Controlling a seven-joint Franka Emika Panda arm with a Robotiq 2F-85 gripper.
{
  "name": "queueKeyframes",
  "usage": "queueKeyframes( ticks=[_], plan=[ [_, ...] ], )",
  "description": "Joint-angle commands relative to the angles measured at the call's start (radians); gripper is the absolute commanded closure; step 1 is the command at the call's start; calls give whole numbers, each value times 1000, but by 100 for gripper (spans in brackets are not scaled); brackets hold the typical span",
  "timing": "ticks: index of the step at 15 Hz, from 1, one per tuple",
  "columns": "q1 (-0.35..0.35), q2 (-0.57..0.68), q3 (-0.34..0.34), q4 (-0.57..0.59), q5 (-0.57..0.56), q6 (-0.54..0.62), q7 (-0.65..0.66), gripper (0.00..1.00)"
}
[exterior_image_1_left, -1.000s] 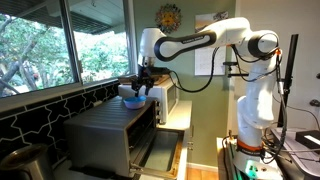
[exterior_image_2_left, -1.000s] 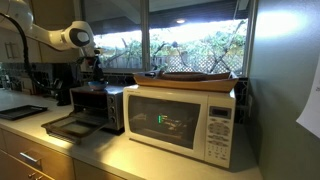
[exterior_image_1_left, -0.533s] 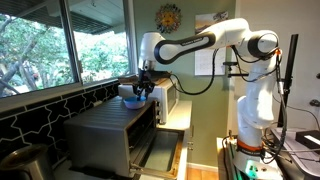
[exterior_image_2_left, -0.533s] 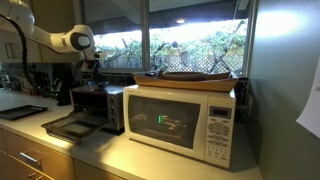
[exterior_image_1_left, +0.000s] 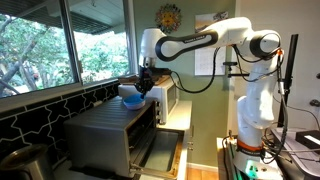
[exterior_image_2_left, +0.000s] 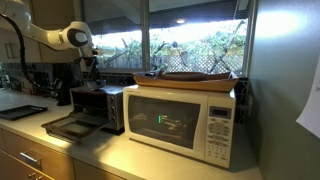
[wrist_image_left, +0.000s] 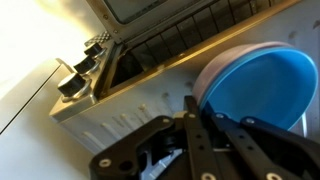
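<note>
The bowl stands mouth-up, so next my gripper needs to tip over, wrist swinging away from the microwave, turning the bowl sideways over the toaster oven's top (exterior_image_1_left: 119, 112) to release it.
A blue bowl (exterior_image_1_left: 130, 97) with a pale outer wall sits on top of a silver toaster oven (exterior_image_1_left: 108, 128), near its front edge. In the wrist view the blue bowl (wrist_image_left: 268, 82) fills the right side. My gripper (wrist_image_left: 201, 110) comes down on its near rim, one finger outside the wall and one over the blue inside, and the jaws are shut on that rim. In both exterior views the gripper (exterior_image_1_left: 143, 88) (exterior_image_2_left: 88, 76) hangs straight down over the oven's top. The bowl still shows just under the gripper from the microwave's side.
The toaster oven (exterior_image_2_left: 97, 104) has its door (exterior_image_2_left: 64, 126) folded down flat; its knobs (wrist_image_left: 76, 78) show in the wrist view. A white microwave (exterior_image_2_left: 182, 118) with a wooden tray (exterior_image_2_left: 195, 77) on top stands beside it. Windows run behind the counter.
The jaws have closed from wide apart onto the bowl's rim. The arm has stayed in place over the toaster oven.
</note>
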Motion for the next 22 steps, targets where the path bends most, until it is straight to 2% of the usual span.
queueKeyframes(
  ticks=[1, 6, 11, 17, 22],
  plan=[
    [11, -9, 37, 74, -129, -170, 23, 99],
    [42, 59, 128, 227, -389, -427, 47, 98],
    [117, 167, 198, 325, -664, -600, 37, 98],
    [228, 282, 184, 293, -962, -697, 2, 98],
    [286, 340, 168, 261, -1183, -741, -27, 98]
  ],
)
